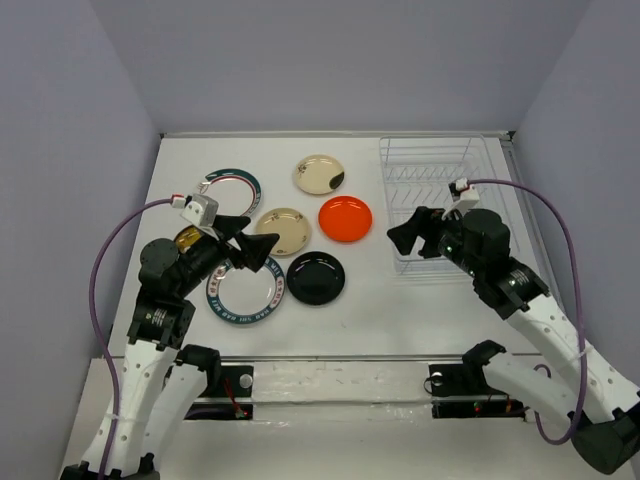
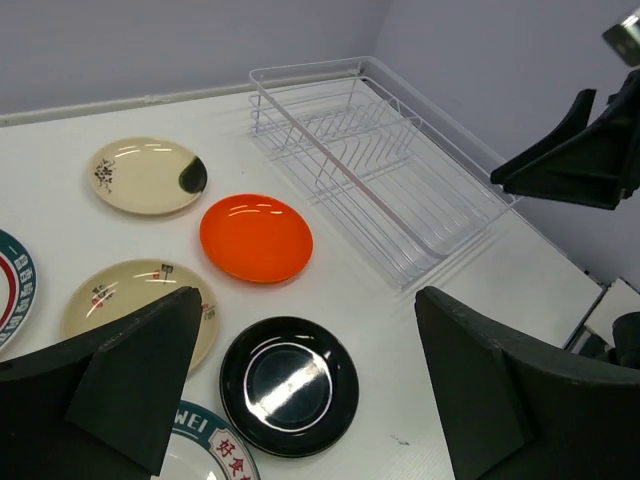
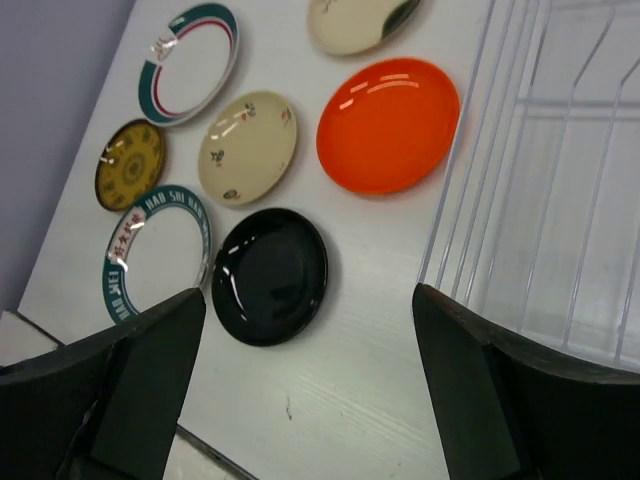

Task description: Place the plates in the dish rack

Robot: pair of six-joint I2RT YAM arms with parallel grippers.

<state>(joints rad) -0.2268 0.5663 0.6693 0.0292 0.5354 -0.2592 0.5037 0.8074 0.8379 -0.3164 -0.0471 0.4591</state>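
The near teal plate's uncovered rim (image 3: 204, 268) is beside the black plate (image 3: 270, 275). My right gripper should go down and to the left in the top view next, toward that rim.
Seven plates lie flat on the white table: two teal-rimmed (image 1: 232, 187) (image 1: 247, 288), two cream (image 1: 320, 174) (image 1: 283, 231), orange-red (image 1: 345, 218), glossy black (image 1: 316, 277), and gold (image 1: 188, 238), half hidden under my left arm. The wire dish rack (image 1: 440, 195) stands at the back right with no plates in it. My left gripper (image 1: 258, 233) is open and empty above the near teal plate; its view shows the black plate (image 2: 290, 385) below. My right gripper (image 1: 410, 228) is open and empty at the rack's near left corner, above the rack edge (image 3: 560, 180).
Grey walls enclose the table at the back and both sides. A metal rail runs along the near edge (image 1: 330, 360). The right gripper (image 2: 570, 160) shows in the left wrist view, in front of the rack's near end.
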